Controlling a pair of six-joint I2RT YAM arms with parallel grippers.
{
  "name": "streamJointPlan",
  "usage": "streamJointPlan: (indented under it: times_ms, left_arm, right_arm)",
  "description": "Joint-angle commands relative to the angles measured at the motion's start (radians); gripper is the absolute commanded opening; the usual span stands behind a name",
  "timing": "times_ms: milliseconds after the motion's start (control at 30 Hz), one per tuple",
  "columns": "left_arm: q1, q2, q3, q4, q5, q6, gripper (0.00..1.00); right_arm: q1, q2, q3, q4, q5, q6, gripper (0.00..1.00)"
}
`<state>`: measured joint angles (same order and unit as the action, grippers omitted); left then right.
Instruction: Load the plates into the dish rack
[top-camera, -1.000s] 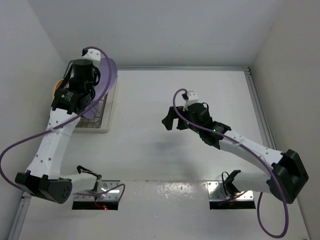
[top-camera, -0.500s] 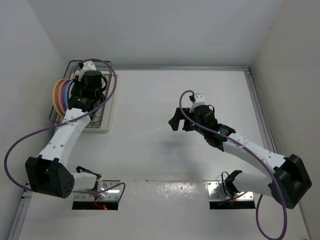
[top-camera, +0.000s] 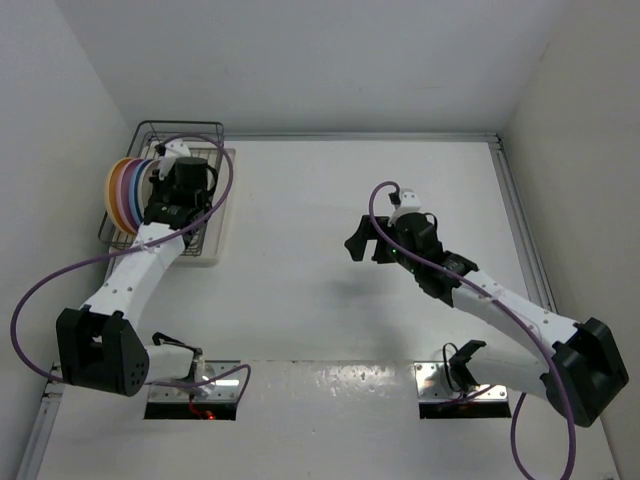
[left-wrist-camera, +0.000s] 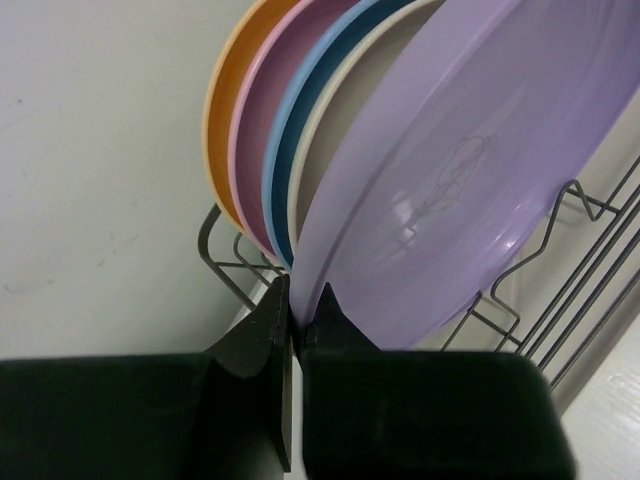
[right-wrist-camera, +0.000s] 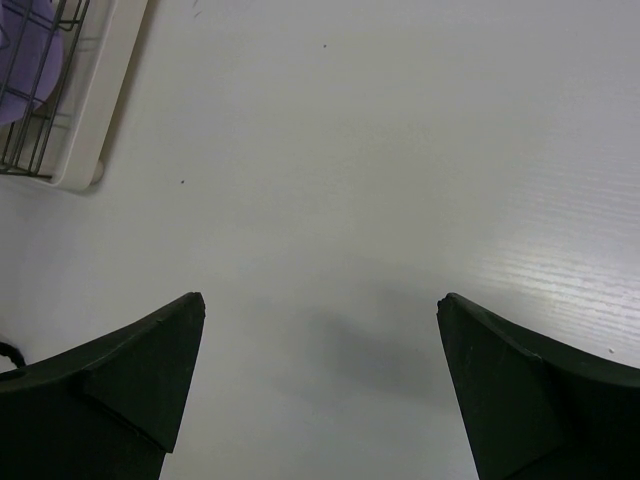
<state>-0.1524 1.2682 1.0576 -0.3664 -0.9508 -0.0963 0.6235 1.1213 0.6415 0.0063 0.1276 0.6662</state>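
My left gripper moves down slightly next beside the cream plate, then opens off the lilac plate's rim.
The dish rack (top-camera: 180, 128) stands at the far left of the table. Orange (left-wrist-camera: 215, 130), pink (left-wrist-camera: 250, 150), blue (left-wrist-camera: 280, 170) and cream (left-wrist-camera: 305, 190) plates stand on edge in it, side by side (top-camera: 125, 190). My left gripper (left-wrist-camera: 297, 300) is shut on the rim of a lilac plate (left-wrist-camera: 460, 180), which leans upright next to the cream one between the rack's wires (left-wrist-camera: 590, 200). In the top view that gripper (top-camera: 158, 208) is over the rack. My right gripper (top-camera: 365, 248) is open and empty above the bare table middle (right-wrist-camera: 320, 310). A second lilac plate is not visible.
The rack's white tray base (right-wrist-camera: 100, 110) and a bit of lilac behind its wires (right-wrist-camera: 25, 60) show at the top left of the right wrist view. Walls close the table at the back and left; a rail runs along the right edge (top-camera: 520, 220).
My left arm has brought the lilac plate from above the rack down into it, on edge beside the other plates. My right gripper has drifted a little to the right.
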Motion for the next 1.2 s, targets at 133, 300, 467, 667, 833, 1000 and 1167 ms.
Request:
streamJointPlan:
  times_ms: [133,300,467,667,833,1000,1167]
  left_arm:
    - [0.040,-0.035,-0.059,-0.020,0.038,-0.097,0.00]
    - [0.050,-0.064,-0.105,-0.074,0.200,-0.082,0.12]
    - [0.050,-0.046,-0.082,-0.127,0.231,-0.056,0.53]
    - [0.050,-0.154,0.028,-0.253,0.611,0.158,0.98]
    - [0.050,-0.369,0.006,-0.452,1.002,0.533,1.00]
    - [0.050,-0.688,-0.266,-0.574,1.107,1.001,1.00]
    - [0.050,-1.060,-0.600,-0.412,1.155,1.041,1.00]
  right_arm:
    - [-0.005,-0.034,-0.003,0.023,0.009,0.015,1.00]
    - [-0.010,-0.038,0.006,-0.003,0.023,0.013,1.00]
    - [-0.024,-0.041,0.021,-0.077,0.021,0.012,1.00]
    - [-0.039,-0.118,0.030,-0.216,0.046,-0.033,1.00]
    - [-0.044,-0.230,0.027,-0.388,0.096,-0.071,1.00]
    - [-0.042,-0.394,-0.061,-0.551,0.194,0.045,1.00]
    - [-0.045,-0.564,-0.167,-0.679,0.260,0.140,1.00]
